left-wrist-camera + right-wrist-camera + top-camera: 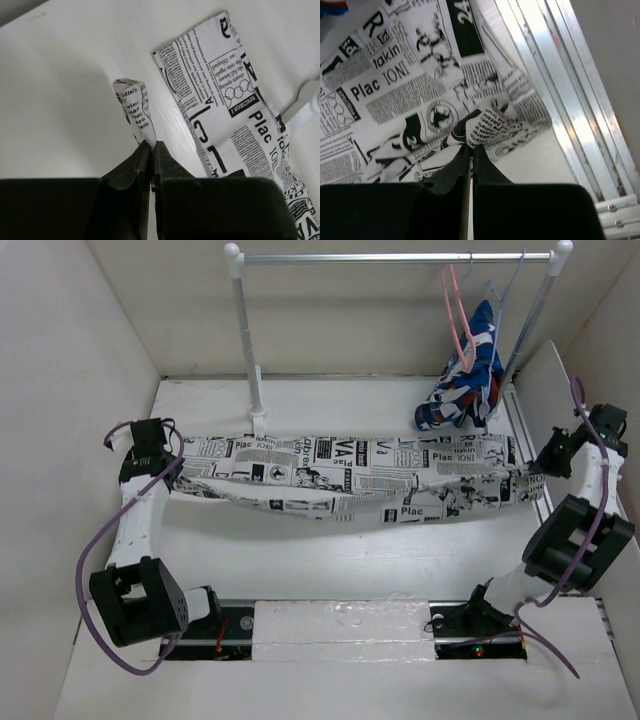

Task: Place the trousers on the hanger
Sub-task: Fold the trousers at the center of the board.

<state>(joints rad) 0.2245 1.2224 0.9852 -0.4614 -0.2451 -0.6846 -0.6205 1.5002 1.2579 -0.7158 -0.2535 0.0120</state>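
My right gripper is holding the clamped fold of the trousers, which lies short of the trousers' far edge. It will move outward toward the rack, over the trousers' far corner [507,441], and release the fold.
The newspaper-print trousers [350,478] stretch left to right across the table, their middle sagging. My left gripper [175,462] is shut on their left end; in the left wrist view a pinched fold of the trousers [135,107] rises from the left gripper [151,145]. At the right end my right gripper [535,470] is shut on them too, and the right wrist view shows a bunched fold of the trousers [487,127] clamped in the right gripper [471,146]. The pink hanger [455,310] hangs on the rail at the back right.
A white clothes rack [390,258] stands at the back, its left post [248,350] just behind the trousers. A pale blue hanger [505,300] carries a blue, white and red garment [468,375] next to the pink one. A metal rail [560,85] runs along the right wall.
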